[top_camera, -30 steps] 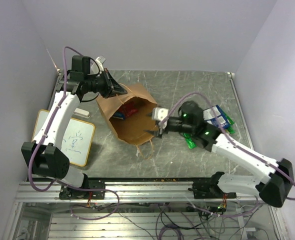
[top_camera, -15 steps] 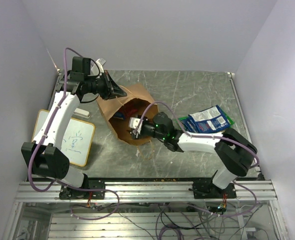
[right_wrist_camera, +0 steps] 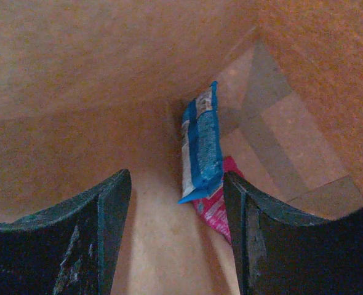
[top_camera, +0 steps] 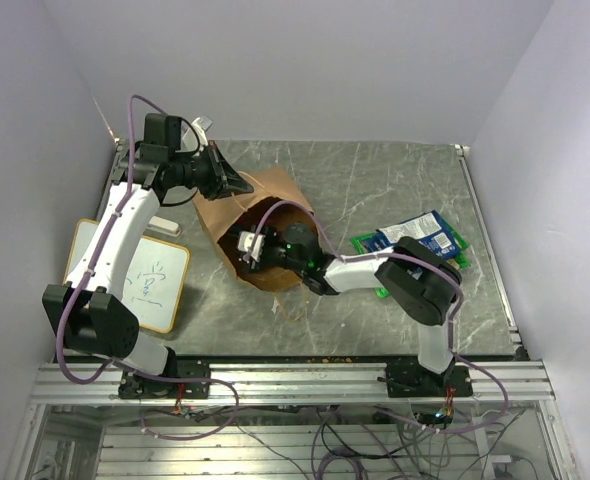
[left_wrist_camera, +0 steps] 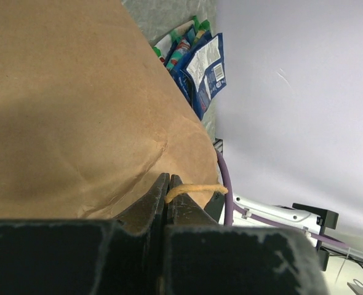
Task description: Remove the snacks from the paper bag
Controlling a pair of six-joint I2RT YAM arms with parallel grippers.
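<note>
The blue packet stands on edge beyond my right gripper's fingers, so that gripper needs to slide deeper into the paper bag next and close on the near end of the packet.
The paper bag lies on its side with its mouth facing the right arm. My left gripper is shut on the bag's string handle at the upper rim and holds the mouth up. My right gripper is inside the bag, open, with nothing between its fingers. In the right wrist view a blue snack packet stands on edge just ahead of the right gripper, and a small red packet lies behind it against the brown inner wall. Blue and green snack packets lie on the table to the right.
A small whiteboard lies at the left table edge beside the left arm. The bag's loose lower handle strings trail onto the table near its front. The right arm's forearm stretches across the middle of the table. Walls close in on three sides.
The right arm has swung left from beside the packets on the table and pushed its open gripper into the bag's mouth. The left gripper has kept its hold on the handle.
</note>
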